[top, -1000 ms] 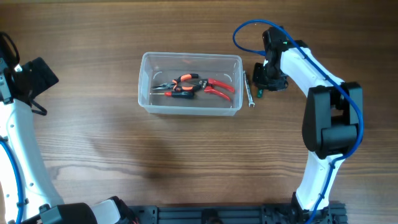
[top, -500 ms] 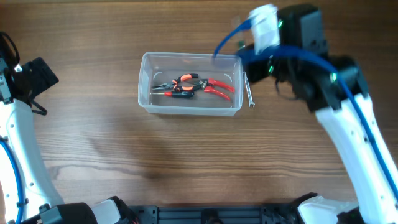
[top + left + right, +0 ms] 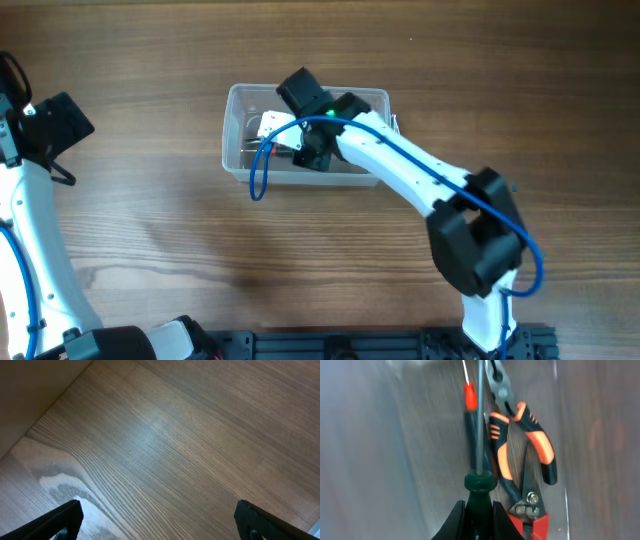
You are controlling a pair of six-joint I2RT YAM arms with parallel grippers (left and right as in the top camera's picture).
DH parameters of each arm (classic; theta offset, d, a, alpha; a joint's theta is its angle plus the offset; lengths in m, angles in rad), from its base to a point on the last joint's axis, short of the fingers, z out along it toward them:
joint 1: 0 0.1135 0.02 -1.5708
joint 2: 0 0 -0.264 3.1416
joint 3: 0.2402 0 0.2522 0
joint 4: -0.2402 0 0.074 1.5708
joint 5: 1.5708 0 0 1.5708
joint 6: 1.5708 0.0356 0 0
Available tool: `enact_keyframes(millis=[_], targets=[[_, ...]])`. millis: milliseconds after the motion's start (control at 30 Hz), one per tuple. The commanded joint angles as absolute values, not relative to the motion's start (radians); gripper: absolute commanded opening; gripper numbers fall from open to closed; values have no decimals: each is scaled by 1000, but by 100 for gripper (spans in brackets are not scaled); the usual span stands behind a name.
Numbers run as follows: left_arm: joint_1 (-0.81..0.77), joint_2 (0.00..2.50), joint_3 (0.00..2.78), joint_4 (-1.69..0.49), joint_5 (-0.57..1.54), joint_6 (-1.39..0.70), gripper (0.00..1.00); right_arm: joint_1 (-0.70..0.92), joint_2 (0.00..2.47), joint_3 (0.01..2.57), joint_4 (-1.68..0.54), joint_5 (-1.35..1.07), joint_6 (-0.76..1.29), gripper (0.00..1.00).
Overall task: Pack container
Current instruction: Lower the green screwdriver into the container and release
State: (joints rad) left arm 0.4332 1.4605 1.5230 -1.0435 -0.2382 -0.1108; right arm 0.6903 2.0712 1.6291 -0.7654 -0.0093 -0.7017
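Note:
The bare bottom of the container is to the left in the right wrist view. My right gripper should move down there next, clear of the other tools, and let go of the screwdriver (image 3: 479,485).
The clear plastic container (image 3: 232,150) stands at the table's middle. In it lie orange-and-black pliers (image 3: 520,435) and red-handled snips (image 3: 532,520). My right gripper (image 3: 312,150) reaches over the container and is shut on a green-handled screwdriver (image 3: 479,485). Its metal shaft points away from the fingers (image 3: 479,510), above the container floor and beside the pliers. The arm hides most of the contents in the overhead view. My left gripper (image 3: 60,125) is at the far left, open and empty (image 3: 160,520) over bare wood.
The container's clear wall (image 3: 560,435) runs along the right of the right wrist view. Wooden tabletop (image 3: 300,260) surrounds the container. The right arm (image 3: 420,190) stretches diagonally from the front right to the container.
My right gripper has moved from the container's right side, up and leftward, to over the container, carrying the green screwdriver. The left arm has not moved.

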Motion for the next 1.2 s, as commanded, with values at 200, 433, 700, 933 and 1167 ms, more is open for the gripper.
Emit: enact_keyframes(millis=[200, 433, 700, 933, 1167], targets=[[437, 1464, 1524, -1041, -233, -120, 100, 677, 2090, 1630, -743, -36, -761, 4], [437, 1464, 1524, -1041, -233, -120, 100, 678, 2090, 1630, -821, -106, -779, 4], [437, 1464, 1524, -1041, -233, -120, 100, 678, 2091, 1628, -841, -141, -779, 4], [437, 1464, 1524, -1041, -233, -120, 100, 678, 2143, 1628, -838, -172, -779, 4], [437, 1464, 1524, -1041, -233, -120, 100, 678, 2156, 1636, -801, -10, -702, 32]])
